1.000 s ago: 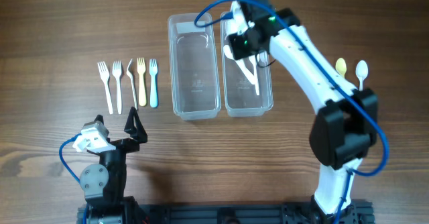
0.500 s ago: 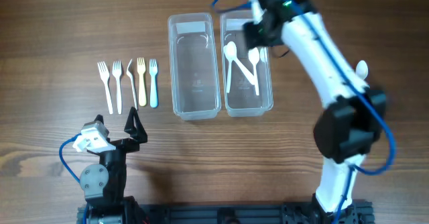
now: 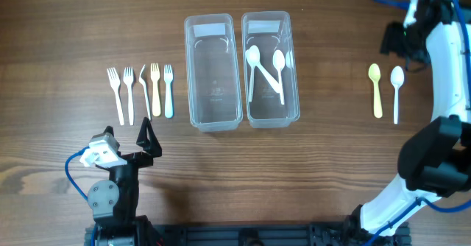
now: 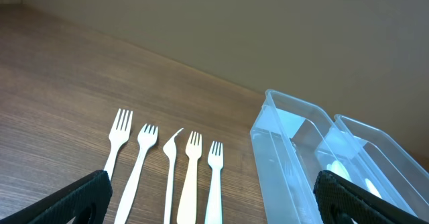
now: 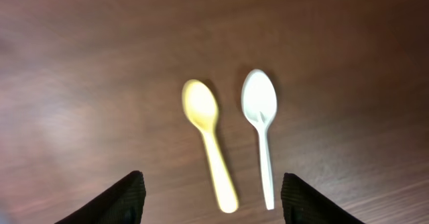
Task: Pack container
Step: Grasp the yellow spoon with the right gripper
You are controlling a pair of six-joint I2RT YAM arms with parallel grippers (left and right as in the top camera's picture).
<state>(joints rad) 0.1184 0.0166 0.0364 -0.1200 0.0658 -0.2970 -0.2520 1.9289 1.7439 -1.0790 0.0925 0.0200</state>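
Observation:
Bare wood between the yellow spoon's handle (image 3: 377, 103) (image 5: 218, 167) and the white spoon leaves room for a finger, so the right gripper needs to go down onto that handle next and close there.
Two clear containers stand side by side: the left one (image 3: 213, 73) is empty, the right one (image 3: 270, 69) holds white spoons (image 3: 265, 71). Several plastic forks (image 3: 140, 90) lie in a row left of them, also in the left wrist view (image 4: 171, 167). A yellow spoon (image 3: 376, 90) and a white spoon (image 3: 397, 91) lie at the right; the right wrist view shows the yellow (image 5: 209, 143) and the white (image 5: 261, 133) below the camera. My right gripper (image 5: 211, 200) is open and empty, high above them. My left gripper (image 4: 211, 200) is open and empty near the front edge.
The right arm (image 3: 449, 62) curves along the table's right edge with a blue cable. The left arm's base (image 3: 110, 187) sits at the front left. Bare wood lies between the containers and the two spoons.
My right gripper has left the right container, where the white spoons now lie, and swung right to above the two loose spoons. The left arm has not moved.

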